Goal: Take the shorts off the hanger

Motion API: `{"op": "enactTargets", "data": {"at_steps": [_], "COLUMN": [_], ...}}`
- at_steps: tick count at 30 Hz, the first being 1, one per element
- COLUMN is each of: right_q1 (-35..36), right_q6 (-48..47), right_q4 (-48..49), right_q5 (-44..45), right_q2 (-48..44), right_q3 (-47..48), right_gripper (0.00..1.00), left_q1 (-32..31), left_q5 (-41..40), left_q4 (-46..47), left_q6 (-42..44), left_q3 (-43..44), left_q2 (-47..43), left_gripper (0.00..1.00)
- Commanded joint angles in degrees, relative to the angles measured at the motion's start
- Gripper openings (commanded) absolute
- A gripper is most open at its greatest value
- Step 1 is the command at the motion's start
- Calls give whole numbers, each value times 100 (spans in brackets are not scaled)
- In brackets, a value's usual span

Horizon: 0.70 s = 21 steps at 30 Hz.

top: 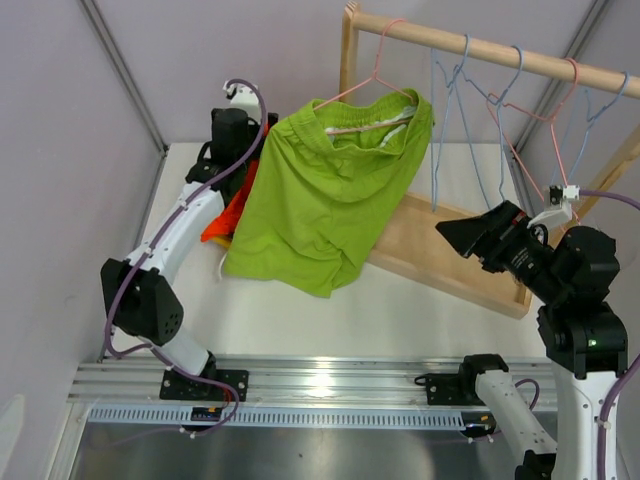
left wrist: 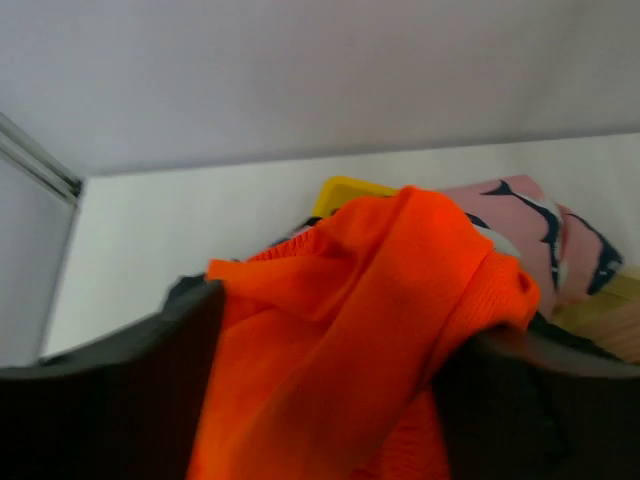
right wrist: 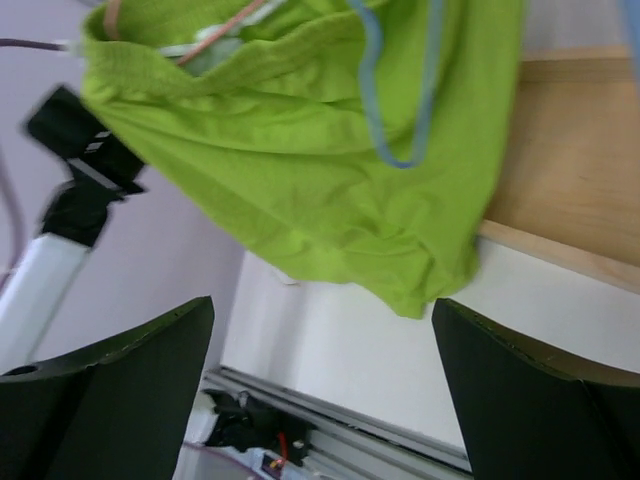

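Observation:
The pink hanger's wire shows bare above the green shorts' waistband. That sloping hanger arm gets my right gripper next, raised outward and left in the top view.
Lime green shorts (top: 325,195) hang from a pink hanger (top: 372,75) on the wooden rail (top: 480,45), also seen in the right wrist view as shorts (right wrist: 300,170). Orange shorts (top: 218,228) lie bunched on the table at the back left, behind the green ones. My left gripper (left wrist: 320,400) stands over this pile with its jaws wide apart and orange shorts (left wrist: 380,300) bulging between the fingers. Pink patterned shorts (left wrist: 530,215) lie just beyond. My right gripper (top: 478,240) hovers open to the right of the green shorts, nothing between its fingers (right wrist: 110,400).
Empty blue hangers (top: 450,100) and a pink one (top: 540,115) hang further right on the rail. The rack's wooden base (top: 450,250) lies on the white table under them. A yellow thing (left wrist: 345,190) peeks from behind the orange cloth. Walls close in at left and back.

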Motion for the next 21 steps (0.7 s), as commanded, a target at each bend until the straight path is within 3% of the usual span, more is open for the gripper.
{"op": "enactTargets", "data": {"at_steps": [1,5,10,15,19,21], "right_q1": [-14,21,476,1451,1716,1848], "right_q6": [250,259,303,31,39,4], "right_q4": [1286,1655,2068,2140,2289,2333], "right_q5": [-1155,-1385,-1043,-252,-14,179], "right_q2": [383,1129,2211,3186,3933,4329], "right_q3": [580,1458,2409,3375,3824,3992], "right_gripper": [99,99,99,99,99,99], "left_q1": [18,18,18,-105,-254,-307], "left_q5": [453,594,1163,2184,2606,3209], "left_q4": [372,380,-85,36,142,300], "left_q6": [-572,-660,-792,-1196,-1407,-1530], "left_q3": [-83,-225,-145,-927,-1603,-1866], "left_q2": [-578,-1175,-1782,-2414,-2670,-2845], "left_gripper": [99,99,99,99,99,99]}}
